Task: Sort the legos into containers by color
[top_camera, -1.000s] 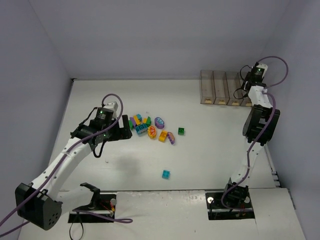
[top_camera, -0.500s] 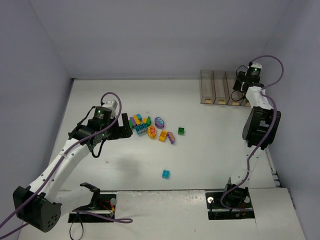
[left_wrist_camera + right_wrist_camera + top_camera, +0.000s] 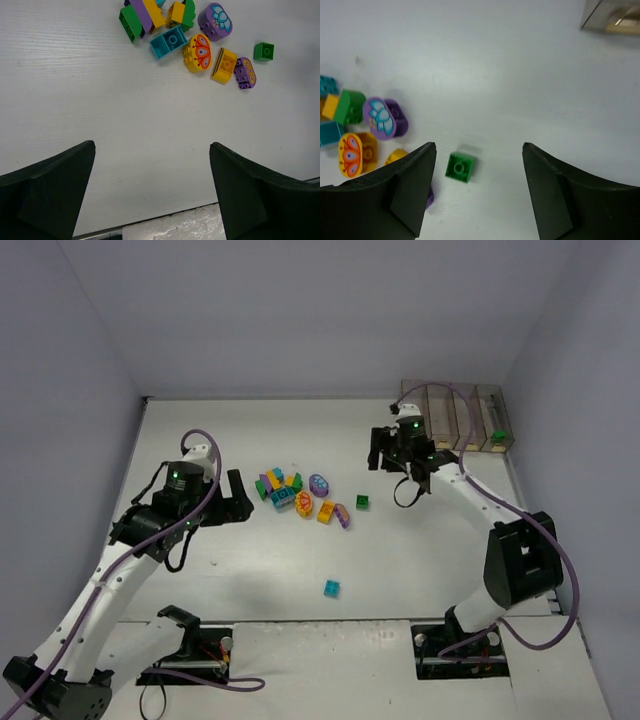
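Note:
Next I should lower my right gripper's open fingers back and to its left in the top view, around the lone green brick below.
The legos lie in a cluster at mid-table: green, purple, yellow, teal and rounded printed bricks, also in the left wrist view. A lone green brick lies right of the cluster. A teal brick lies nearer the front. The containers stand at the back right; the rightmost bin holds something green. My left gripper is open and empty, left of the cluster. My right gripper is open and empty, above the lone green brick, which sits near its left finger.
A corner of a container shows at the top right of the right wrist view. The table's front edge shows across the bottom of the left gripper's view. Walls close in the table at the back and both sides.
My right arm has swung from the containers at the back right leftward to mid-table, over the lone green brick. My left arm has drawn back slightly to the left.

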`<state>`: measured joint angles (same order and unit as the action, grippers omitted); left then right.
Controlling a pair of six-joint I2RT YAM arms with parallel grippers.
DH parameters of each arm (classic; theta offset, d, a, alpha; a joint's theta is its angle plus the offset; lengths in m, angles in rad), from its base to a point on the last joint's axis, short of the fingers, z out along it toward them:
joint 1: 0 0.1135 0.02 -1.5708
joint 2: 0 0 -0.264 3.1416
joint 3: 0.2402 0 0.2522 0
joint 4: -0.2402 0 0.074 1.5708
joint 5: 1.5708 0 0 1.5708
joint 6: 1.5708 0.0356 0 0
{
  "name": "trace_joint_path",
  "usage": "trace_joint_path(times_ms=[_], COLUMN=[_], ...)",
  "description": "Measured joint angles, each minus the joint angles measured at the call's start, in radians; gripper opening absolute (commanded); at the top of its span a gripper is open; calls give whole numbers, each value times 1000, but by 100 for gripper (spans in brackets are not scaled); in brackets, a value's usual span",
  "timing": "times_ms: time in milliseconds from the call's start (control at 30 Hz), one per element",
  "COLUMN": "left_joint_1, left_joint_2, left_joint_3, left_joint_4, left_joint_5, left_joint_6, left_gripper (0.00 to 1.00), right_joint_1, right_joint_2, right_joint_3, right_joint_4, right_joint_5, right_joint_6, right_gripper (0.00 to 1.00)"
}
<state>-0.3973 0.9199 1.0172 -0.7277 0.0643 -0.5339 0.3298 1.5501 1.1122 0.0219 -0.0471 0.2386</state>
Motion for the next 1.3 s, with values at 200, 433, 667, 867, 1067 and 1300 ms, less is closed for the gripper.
trace_joint_path(times_ms=[200,433,667,867,1067,1300], left_joint_1=[0,0,0,0,0,0], left_joint_2=[-72,-117,-169,-195,-196,-156], left_joint_3=[0,0,0,-16,-19,-31], left_joint_4=[-47,-109,-153,-160,-162,-134], left_joint_5=[-14,-26,-39,-39,-39,-38], left_joint_6=[-1,-2,-19,-47,-61,-80], left_gripper=[90,90,90,90,90,90], right_joint_1=[138,215,220,220,176,-208], right_joint_2=[28,120,220,241,238,222], right_joint_3=[-88,-88,-90,-90,-88,89], right_joint_4=[-37,-26,-26,-19,-22,-29], right_joint_5=[74,141,205,230,245,257], right_joint_6=[87,164,225,231,201,68], right_gripper=[61,55,47,1,0,0])
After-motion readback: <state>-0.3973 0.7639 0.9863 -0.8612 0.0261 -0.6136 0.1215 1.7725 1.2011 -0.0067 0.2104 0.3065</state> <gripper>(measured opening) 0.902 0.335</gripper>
